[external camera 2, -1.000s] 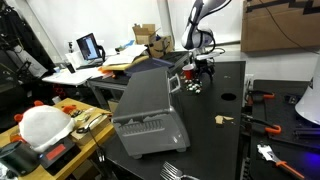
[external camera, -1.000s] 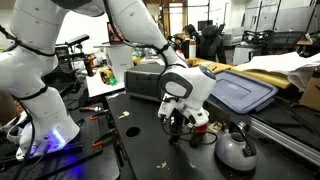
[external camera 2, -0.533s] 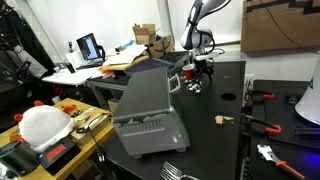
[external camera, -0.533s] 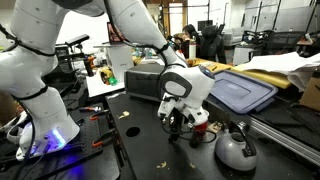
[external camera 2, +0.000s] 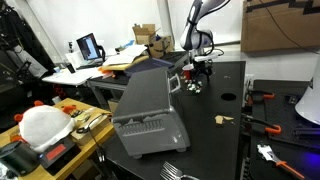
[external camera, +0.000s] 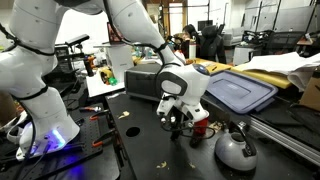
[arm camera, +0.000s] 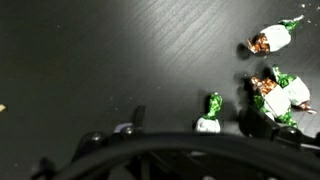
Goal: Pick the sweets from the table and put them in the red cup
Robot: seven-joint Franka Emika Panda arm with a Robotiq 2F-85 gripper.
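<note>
The open gripper stays low over the tabletop and should move outward next, because it's too early to close: the spot for the grip lies farther from the robot's base.
Several sweets in white and green wrappers lie on the black table (arm camera: 90, 60): one sweet (arm camera: 210, 114) sits low in the wrist view, a cluster (arm camera: 281, 94) lies to its right, and another (arm camera: 270, 38) is above. They also show as pale specks in an exterior view (external camera 2: 195, 88). My gripper (external camera: 180, 126) hangs low over the sweets and looks open, with the single sweet between its dark fingers (arm camera: 195, 128). The red cup (external camera: 204, 128) stands right beside the gripper, partly hidden by it.
A round grey kettle (external camera: 236, 150) stands near the cup. A blue lid (external camera: 240, 92) and a grey box-shaped machine (external camera 2: 150, 105) lie on the table. Small tools (external camera 2: 262, 100) lie along the table's side. A small scrap (external camera 2: 222, 119) lies apart.
The gripper has shifted slightly sideways. The cup and sweets have not moved.
</note>
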